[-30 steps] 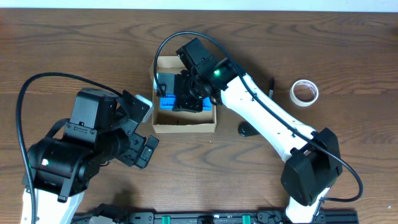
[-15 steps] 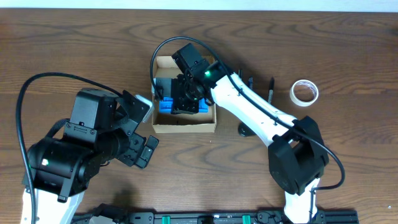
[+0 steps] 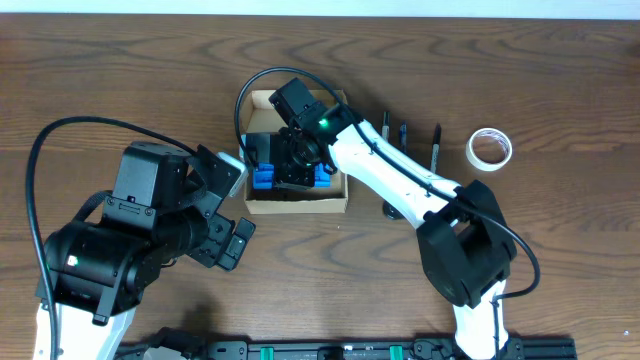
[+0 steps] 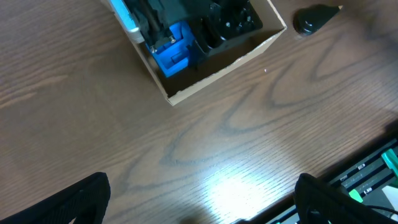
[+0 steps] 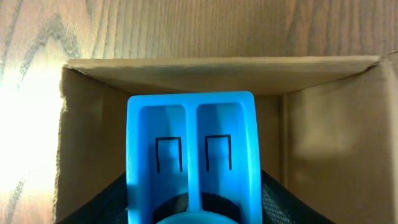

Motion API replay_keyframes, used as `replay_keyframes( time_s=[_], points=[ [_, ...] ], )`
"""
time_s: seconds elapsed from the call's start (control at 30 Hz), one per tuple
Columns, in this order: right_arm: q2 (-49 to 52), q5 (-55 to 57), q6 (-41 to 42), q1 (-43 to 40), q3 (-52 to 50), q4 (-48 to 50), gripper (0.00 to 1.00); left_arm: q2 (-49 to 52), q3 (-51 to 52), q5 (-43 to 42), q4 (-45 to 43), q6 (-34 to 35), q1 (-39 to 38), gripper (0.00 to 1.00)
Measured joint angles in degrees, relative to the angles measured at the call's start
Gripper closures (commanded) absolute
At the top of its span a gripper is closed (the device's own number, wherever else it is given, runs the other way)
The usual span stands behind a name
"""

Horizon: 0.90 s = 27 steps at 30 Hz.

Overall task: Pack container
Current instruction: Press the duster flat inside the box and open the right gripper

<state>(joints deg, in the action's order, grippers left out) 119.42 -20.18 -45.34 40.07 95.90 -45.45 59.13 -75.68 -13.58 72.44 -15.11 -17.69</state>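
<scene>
My right gripper moves down deeper between the box's cardboard sides next and releases the blue plastic piece [image 3: 263,178] there, since the piece still hangs above the box's bottom.
The container [image 3: 296,205], a tan cardboard box, stands open at mid-table. It also shows in the left wrist view [image 4: 217,71] and the right wrist view [image 5: 217,74]. My right gripper [image 3: 296,162] reaches down inside it, shut on a blue plastic piece [image 3: 263,178] with two compartments. In the right wrist view the blue piece [image 5: 189,149] sits between the dark fingers [image 5: 193,208], close to the box's far wall. From the left wrist the blue piece [image 4: 171,53] shows inside the box. My left gripper [image 3: 235,205] is open and empty over bare wood left of the box [image 4: 202,205].
Three dark pens [image 3: 404,132] lie right of the box. A white tape roll [image 3: 490,148] lies further right. A small black object [image 3: 395,210] sits on the table by the box's front right corner [image 4: 314,15]. A black rail runs along the table's front edge.
My right gripper has moved a little to the left inside the box with the blue piece, and its arm has swung with it. The left arm has not moved.
</scene>
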Motion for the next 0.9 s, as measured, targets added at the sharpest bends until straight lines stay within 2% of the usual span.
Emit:
replay_keyframes(
  time_s=[0.9],
  points=[
    [3.89, -2.99, 0.00, 0.00, -0.02, 1.11, 0.69, 0.00, 0.00, 0.00, 0.00, 0.00, 0.00, 0.05]
  ],
)
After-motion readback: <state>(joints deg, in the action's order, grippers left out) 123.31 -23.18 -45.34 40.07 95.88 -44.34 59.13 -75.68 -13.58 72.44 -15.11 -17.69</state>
